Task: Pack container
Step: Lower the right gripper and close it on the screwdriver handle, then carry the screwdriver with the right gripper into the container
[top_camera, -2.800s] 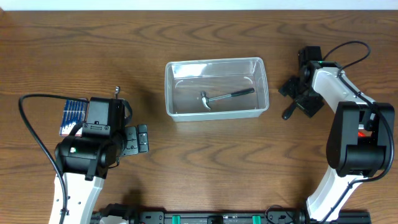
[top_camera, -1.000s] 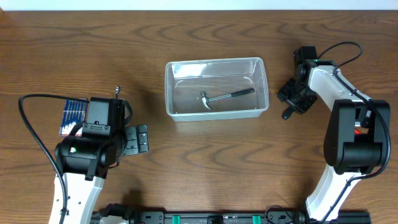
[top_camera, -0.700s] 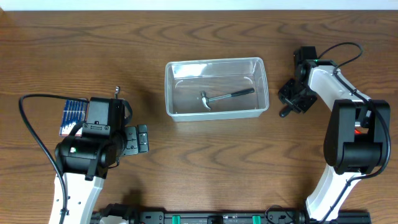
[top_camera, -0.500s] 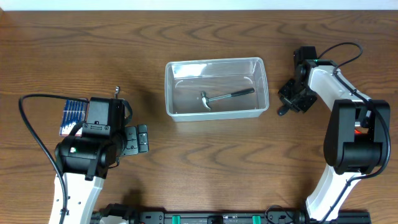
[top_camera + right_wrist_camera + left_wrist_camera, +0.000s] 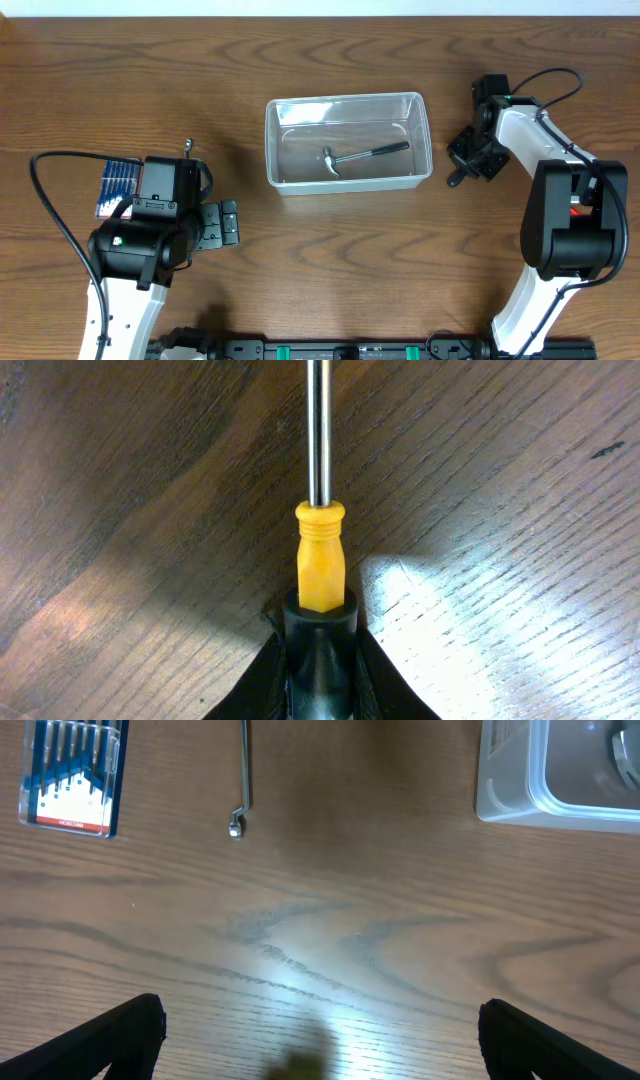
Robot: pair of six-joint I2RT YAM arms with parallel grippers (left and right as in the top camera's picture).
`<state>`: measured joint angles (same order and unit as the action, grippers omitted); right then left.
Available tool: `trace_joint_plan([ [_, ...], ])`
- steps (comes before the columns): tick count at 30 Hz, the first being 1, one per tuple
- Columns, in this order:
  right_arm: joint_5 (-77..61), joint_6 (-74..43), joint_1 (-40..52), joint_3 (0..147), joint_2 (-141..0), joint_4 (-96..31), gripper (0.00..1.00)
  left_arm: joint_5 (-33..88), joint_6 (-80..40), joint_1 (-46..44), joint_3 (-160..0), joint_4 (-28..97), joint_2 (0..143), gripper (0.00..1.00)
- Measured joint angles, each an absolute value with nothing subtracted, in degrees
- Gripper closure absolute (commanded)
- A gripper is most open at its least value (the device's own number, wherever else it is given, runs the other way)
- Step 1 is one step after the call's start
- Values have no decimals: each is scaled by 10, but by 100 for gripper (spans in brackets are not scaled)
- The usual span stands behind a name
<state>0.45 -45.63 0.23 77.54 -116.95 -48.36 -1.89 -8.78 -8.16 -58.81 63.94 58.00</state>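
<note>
I should next lift the screwdriver [image 5: 457, 179] in my right gripper over the tub's rim and lower it toward the tub's bottom [image 5: 353, 168] beside the hammer to let it go, because the tub's side is between them.
The container [image 5: 345, 99] is a clear plastic tub at the table's middle, and a hammer [image 5: 365, 154] lies inside it. Right of the tub, my right gripper [image 5: 478, 155] is shut on a screwdriver [image 5: 457, 179]. In the right wrist view the fingers [image 5: 270, 680] clamp the black handle. The yellow collar [image 5: 320, 560] and steel shaft [image 5: 319, 430] point away over the wood. My left gripper [image 5: 228, 222] stands open over bare table at the left, with nothing between its fingertips [image 5: 130, 1030]. The tub's corner [image 5: 560, 770] shows at the upper right of the left wrist view.
A small blue flat pack of tools [image 5: 118, 185] lies at the far left, also visible from the left wrist [image 5: 70, 770]. A thin metal hex key [image 5: 188, 148] [image 5: 242, 770] lies just right of it. Black cables run from both arms.
The right gripper's jaws have closed onto the screwdriver handle, and the screwdriver shifted slightly toward the tub. The left arm has not moved.
</note>
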Motion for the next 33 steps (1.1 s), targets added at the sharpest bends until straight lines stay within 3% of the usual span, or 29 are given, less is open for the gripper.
trace_joint_plan([
  [4, 4, -456, 2, 775, -1169, -484, 99, -19, -88, -82, -588, 641, 580, 2],
  [22, 3, -431, 2, 776, -1164, -493, 99, -19, -88, -82, -588, 641, 580, 1],
  [28, -1, -367, 3, 781, -1098, -499, 99, -19, -88, -82, -588, 641, 580, 2],
  [33, -28, -228, 7, 829, -984, -482, 99, -19, -88, -82, -588, 641, 580, 2],
])
